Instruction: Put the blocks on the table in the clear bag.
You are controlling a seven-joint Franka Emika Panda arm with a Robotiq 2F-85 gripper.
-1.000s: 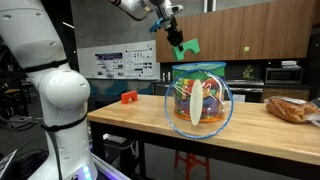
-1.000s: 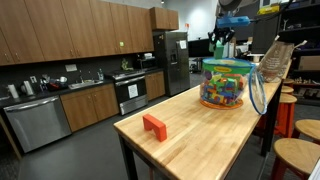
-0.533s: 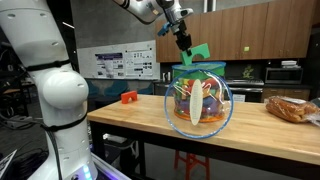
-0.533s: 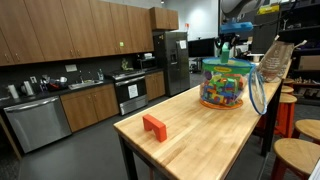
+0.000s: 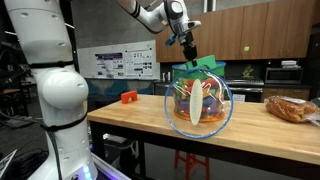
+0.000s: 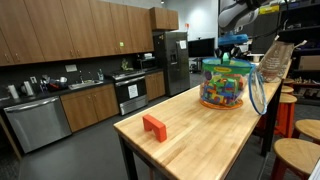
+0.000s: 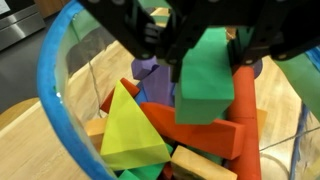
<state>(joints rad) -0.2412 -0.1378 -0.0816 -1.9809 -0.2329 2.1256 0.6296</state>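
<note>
The gripper shifts a little toward the yellow wedge next, then opens over the open top of the clear bag.
My gripper is shut on a green block and holds it just over the open top of the clear bag, which stands on the wooden table. In the wrist view the green block sits between my dark fingers, within the blue rim and above several blocks inside, among them a yellow wedge. A red block lies alone on the table, far from the bag. Both exterior views show the bag and the red block.
A smaller bag of orange-brown contents lies on the table beside the clear bag. Wooden stools stand along one side of the table. Kitchen cabinets and a fridge are behind.
My gripper has carried the green block sideways and down, from higher above the bag's top to right over its opening. The red block has not moved.
</note>
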